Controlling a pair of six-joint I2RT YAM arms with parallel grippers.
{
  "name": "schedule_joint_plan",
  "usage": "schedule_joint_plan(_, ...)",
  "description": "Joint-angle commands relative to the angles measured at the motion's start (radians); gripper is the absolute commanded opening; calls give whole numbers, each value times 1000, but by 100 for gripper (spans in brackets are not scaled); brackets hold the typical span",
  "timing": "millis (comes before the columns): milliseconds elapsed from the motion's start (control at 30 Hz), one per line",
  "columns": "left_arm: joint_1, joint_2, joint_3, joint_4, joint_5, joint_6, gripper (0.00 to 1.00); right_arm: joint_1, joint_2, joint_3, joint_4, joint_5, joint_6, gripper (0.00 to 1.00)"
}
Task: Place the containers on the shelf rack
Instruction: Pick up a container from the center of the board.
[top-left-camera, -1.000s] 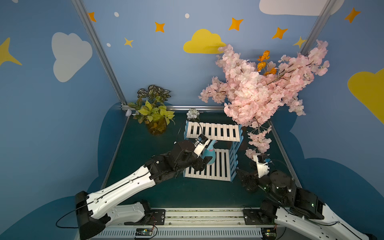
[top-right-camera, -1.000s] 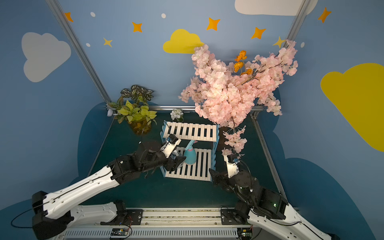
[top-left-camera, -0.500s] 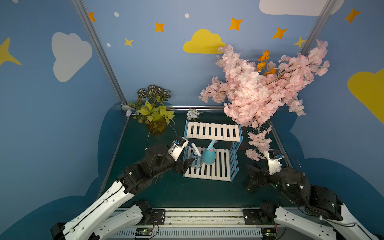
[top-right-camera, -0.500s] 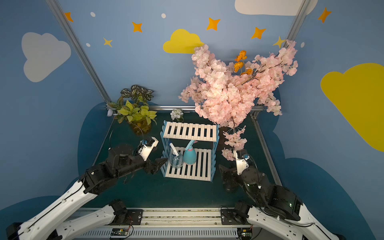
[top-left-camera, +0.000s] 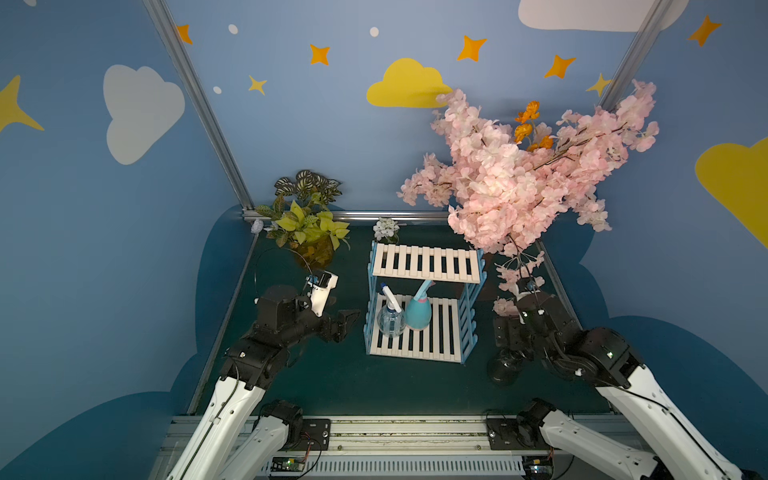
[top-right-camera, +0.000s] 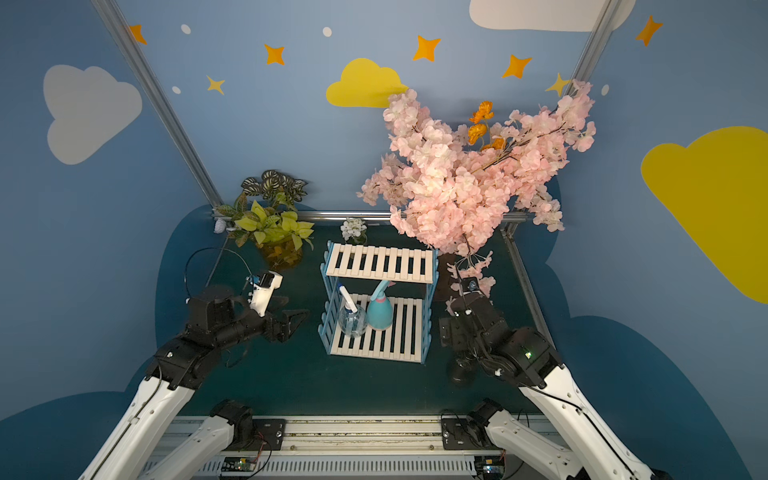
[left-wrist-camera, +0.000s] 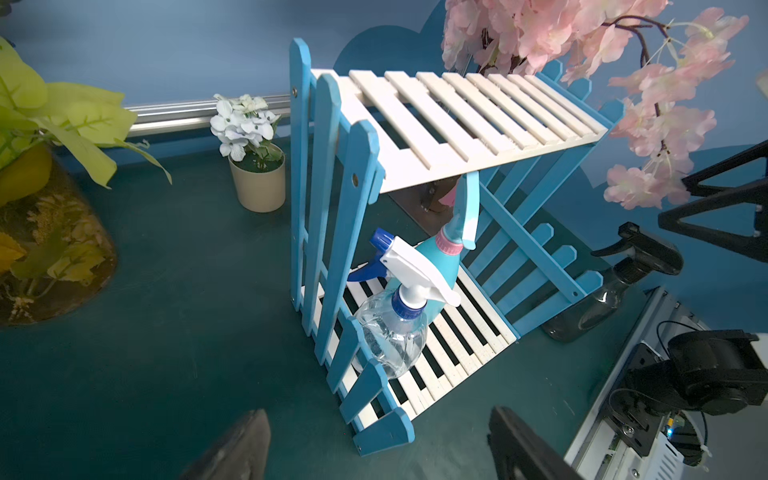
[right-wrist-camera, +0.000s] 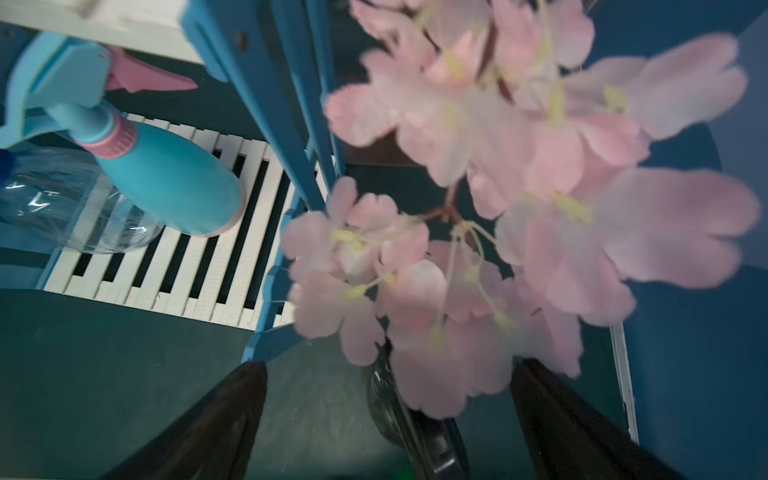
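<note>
The dark bottle's spray head (left-wrist-camera: 649, 248) is below my right gripper and this bottle stands off the rack (left-wrist-camera: 415, 116), so I will lower my open fingers around it and close.
The shelf rack (top-left-camera: 424, 266) (left-wrist-camera: 415, 116) has white slats and blue picket sides. On its lower shelf stand a clear bottle (top-left-camera: 390, 320) (left-wrist-camera: 390, 336) and a teal bottle (top-left-camera: 417, 311) (right-wrist-camera: 174, 183), side by side. A dark smoky bottle (top-left-camera: 505, 368) (left-wrist-camera: 602, 299) stands on the mat to the right of the rack. My left gripper (top-left-camera: 347, 324) (left-wrist-camera: 382, 449) is open and empty, left of the rack. My right gripper (top-left-camera: 505, 332) (right-wrist-camera: 386, 415) hangs open over the dark bottle (right-wrist-camera: 415, 419), which pink petals partly hide.
A pink blossom branch (top-left-camera: 519, 178) (right-wrist-camera: 519, 187) overhangs the rack's right side and my right wrist. An amber vase with leafy plant (top-left-camera: 313, 245) stands at the back left. A small pot of white flowers (top-left-camera: 386, 228) (left-wrist-camera: 257, 174) sits behind the rack.
My left gripper has drawn back leftward out of the rack, leaving the clear bottle on the lower shelf. The right arm has shifted slightly above the dark bottle.
</note>
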Motion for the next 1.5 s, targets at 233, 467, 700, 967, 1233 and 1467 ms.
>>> schedule_joint_plan(233,27,-26,-67,23,29,45,89,-206,13,-12,-122,-261,-60,97)
schedule_joint_plan(467,27,-39,-75,28,37,41,89,-206,39,-50,-134,-224,-65,87)
schedule_joint_plan(700,26,-52,-78,32,45,39,89,-208,78,-80,-86,-245,-59,72)
schedule_joint_plan(967,27,-58,-82,31,43,39,90,-200,82,-68,-131,-231,-54,51)
schedule_joint_plan(1233,27,-58,-84,34,48,34,90,-191,87,-78,-151,-207,-43,42)
schedule_joint_plan(1467,27,-62,-84,34,46,33,90,-180,97,-84,-148,-192,-35,23)
